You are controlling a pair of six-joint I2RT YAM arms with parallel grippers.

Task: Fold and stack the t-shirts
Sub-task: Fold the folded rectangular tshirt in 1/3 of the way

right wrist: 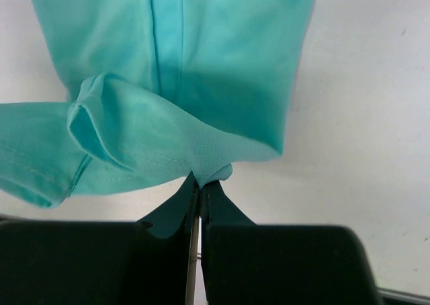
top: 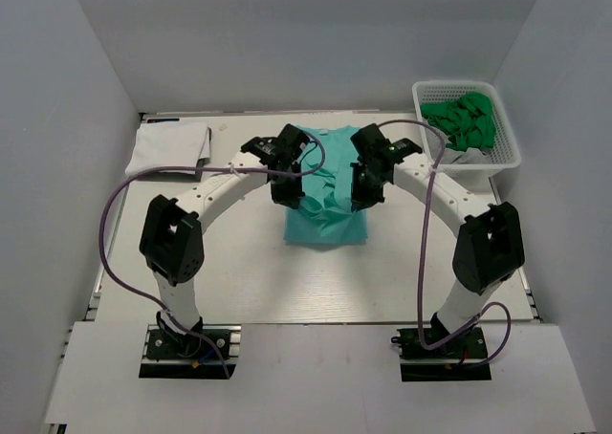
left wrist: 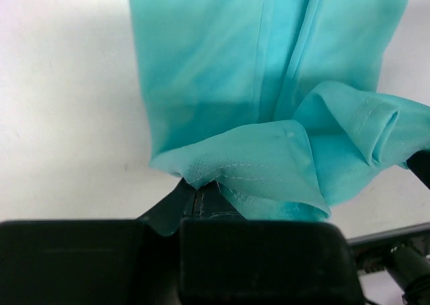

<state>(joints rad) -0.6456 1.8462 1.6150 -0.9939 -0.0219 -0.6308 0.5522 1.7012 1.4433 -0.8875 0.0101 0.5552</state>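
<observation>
The robot will next carry the pinched corner outward with its left gripper, then lay it over the strip [top: 307, 168] [left wrist: 161, 33], which stretches on beyond the lifted hem.
The teal t-shirt [top: 325, 222] lies in the middle of the table as a narrow strip folded lengthwise, its near part lifted and bunched between the two arms. My left gripper [top: 289, 199] is shut on the shirt's left corner, and the left wrist view shows the stitched hem [left wrist: 255, 167] pinched at the closed gripper [left wrist: 197, 188]. My right gripper [top: 361, 197] is shut on the right corner, where cloth [right wrist: 222, 43] hangs from the closed gripper [right wrist: 200, 182]. The white t-shirt [top: 170, 147] lies folded at the back left, away from both grippers.
A white lattice basket [top: 507, 153] stands at the back right with dark green items [top: 463, 120] in it. Grey walls close in the table on the left, back and right. Both arms arch inward over the table's middle.
</observation>
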